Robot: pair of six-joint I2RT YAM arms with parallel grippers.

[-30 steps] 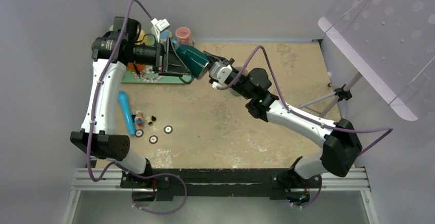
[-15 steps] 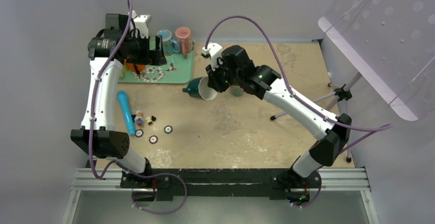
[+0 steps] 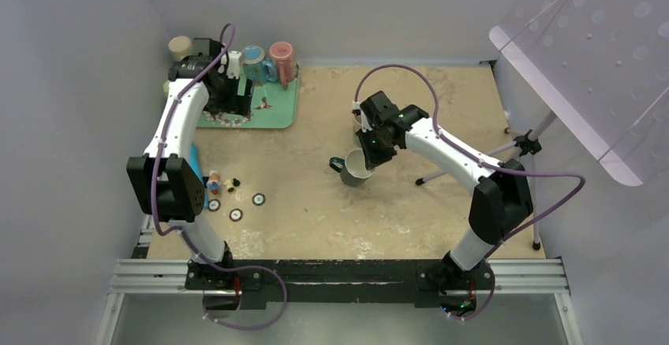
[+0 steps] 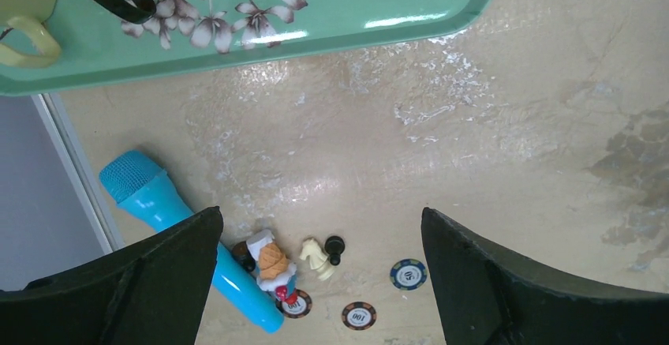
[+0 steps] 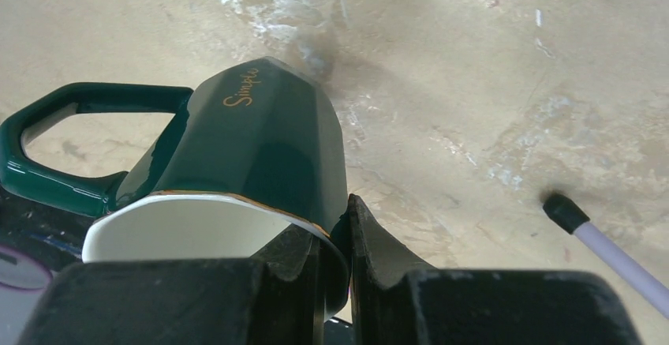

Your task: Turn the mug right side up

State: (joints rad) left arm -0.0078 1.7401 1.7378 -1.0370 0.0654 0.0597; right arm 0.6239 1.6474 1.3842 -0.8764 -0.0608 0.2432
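Note:
The mug's opening already faces up, so my right gripper next moves down toward the tabletop beneath the mug (image 3: 363,185). Once the mug's base rests there, it releases the mug's rim.
The dark green mug (image 3: 353,170) with a white inside stands mouth up near the table's middle, its handle to the left. In the right wrist view, the mug (image 5: 252,140) bears the gold word "Simple". My right gripper (image 3: 368,158) is shut on its rim, one finger inside and one outside (image 5: 335,242). I cannot tell whether the mug's base touches the table. My left gripper (image 3: 237,99) hangs open and empty over the tray's near edge, far from the mug; its jaws (image 4: 321,217) stand wide apart.
A green flowered tray (image 3: 276,112) at the back left, also in the left wrist view (image 4: 355,5), holds a blue cup (image 3: 256,59) and a pink cup (image 3: 282,54). A blue microphone (image 4: 158,203), chess pieces (image 4: 323,254) and poker chips (image 3: 259,199) lie at left. A stand's leg (image 3: 473,159) lies at right.
My right gripper carried the mug from beside the tray toward the table's middle and turned it from lying sideways to mouth up. My left arm drew back over the tray.

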